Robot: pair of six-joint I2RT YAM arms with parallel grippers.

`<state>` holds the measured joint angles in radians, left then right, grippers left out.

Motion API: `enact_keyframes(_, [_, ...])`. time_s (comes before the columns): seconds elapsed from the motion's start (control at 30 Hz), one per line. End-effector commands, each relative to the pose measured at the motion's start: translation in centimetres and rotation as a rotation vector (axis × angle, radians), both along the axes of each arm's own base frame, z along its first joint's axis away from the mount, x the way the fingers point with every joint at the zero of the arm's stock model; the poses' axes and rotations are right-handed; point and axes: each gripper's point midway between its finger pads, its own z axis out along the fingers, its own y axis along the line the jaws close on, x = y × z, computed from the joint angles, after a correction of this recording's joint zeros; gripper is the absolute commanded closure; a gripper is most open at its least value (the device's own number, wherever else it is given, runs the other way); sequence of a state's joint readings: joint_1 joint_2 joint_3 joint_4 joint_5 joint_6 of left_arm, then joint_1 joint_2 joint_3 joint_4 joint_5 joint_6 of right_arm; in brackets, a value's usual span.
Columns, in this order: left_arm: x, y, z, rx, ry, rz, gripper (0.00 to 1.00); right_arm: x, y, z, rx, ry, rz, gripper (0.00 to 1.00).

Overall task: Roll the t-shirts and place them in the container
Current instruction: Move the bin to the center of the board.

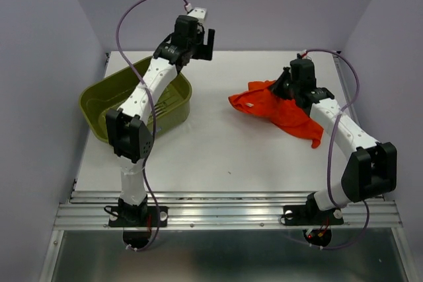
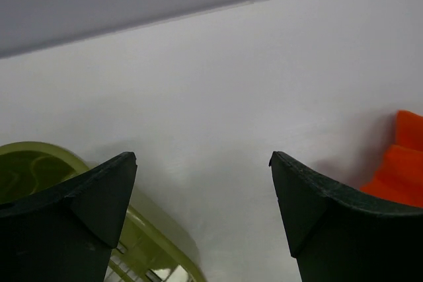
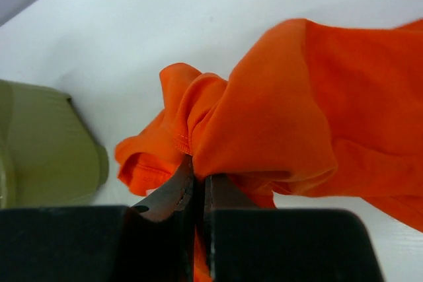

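Note:
My right gripper will next move back toward the trailing part of the t-shirt, which is to the gripper's right in the top view. It will let go of the bunched fold there.
A bright orange-red t-shirt [image 1: 281, 109] lies bunched on the white table, right of centre. My right gripper [image 1: 285, 84] is shut on a fold of it near its far edge. In the right wrist view the t-shirt [image 3: 284, 110] bulges over the closed right gripper [image 3: 200, 179], cloth pinched between the jaws. My left gripper [image 1: 206, 43] hangs high above the table's far side, beyond the basket, open and empty. The left wrist view shows the left gripper [image 2: 203, 160] spread wide over bare table, with a bit of t-shirt [image 2: 402, 166] at the right edge.
An olive-green slotted plastic basket [image 1: 99, 97] stands at the left of the table, under the left arm; its rim [image 2: 152, 232] shows in the left wrist view and its side [image 3: 46, 143] in the right wrist view. Purple walls enclose the table.

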<state>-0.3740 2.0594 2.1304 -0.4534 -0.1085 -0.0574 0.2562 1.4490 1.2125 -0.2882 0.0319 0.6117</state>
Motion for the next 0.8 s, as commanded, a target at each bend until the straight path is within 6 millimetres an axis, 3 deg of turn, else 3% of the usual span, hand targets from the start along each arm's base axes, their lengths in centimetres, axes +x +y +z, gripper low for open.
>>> enact_keyframes(0.0, [-7.3,-6.1,2.7,0.036,-0.016,-0.250,0.06,-0.2,-2.7,-1.8,-0.012,0.049,-0.150,0.97])
enact_keyframes(0.03, [-8.7,-6.5,3.2,0.023,-0.020,-0.274,0.06,-0.7,-3.2,-1.8,-0.017,0.047,-0.176,0.97])
enact_keyframes(0.07, [-9.6,-7.1,2.9,0.017,-0.012,-0.293,0.06,-0.9,-4.1,-2.2,-0.020,0.055,-0.204,0.97])
enact_keyframes(0.1, [-11.5,-8.4,0.8,0.001,0.042,-0.349,0.06,-1.5,-4.9,-3.3,-0.027,0.077,-0.230,0.97])
enact_keyframes(0.17, [-13.3,-8.9,0.9,-0.018,0.048,-0.375,0.06,-2.3,-6.0,-3.3,-0.043,0.072,-0.265,0.96])
enact_keyframes(0.2, [-14.5,-9.3,-0.9,-0.020,0.092,-0.383,0.06,-2.7,-6.3,-3.6,-0.058,0.084,-0.270,0.96])
enact_keyframes(0.27, [-15.7,-9.2,-1.8,-0.021,0.120,-0.395,0.06,-3.4,-7.0,-4.1,-0.085,0.097,-0.288,0.96])
enact_keyframes(0.4, [-18.2,-8.5,-7.7,-0.001,0.259,-0.392,0.06,-4.6,-7.9,-4.0,-0.109,0.094,-0.313,0.96])
enact_keyframes(0.53, [-18.3,-6.7,-11.7,0.068,0.330,-0.317,0.06,-5.1,-8.3,-3.1,-0.110,0.069,-0.330,0.96])
enact_keyframes(0.63, [-16.8,-4.6,-13.7,0.123,0.369,-0.206,0.06,-5.2,-8.5,-2.2,-0.117,0.053,-0.335,0.95])
enact_keyframes(0.67, [-16.0,-3.4,-13.9,0.114,0.385,-0.158,0.06,-5.2,-8.5,-2.0,-0.119,0.049,-0.331,0.95])
enact_keyframes(0.77, [-13.3,-2.3,-13.8,0.087,0.371,-0.095,0.06,-5.6,-9.1,-1.7,-0.144,0.038,-0.349,0.94])
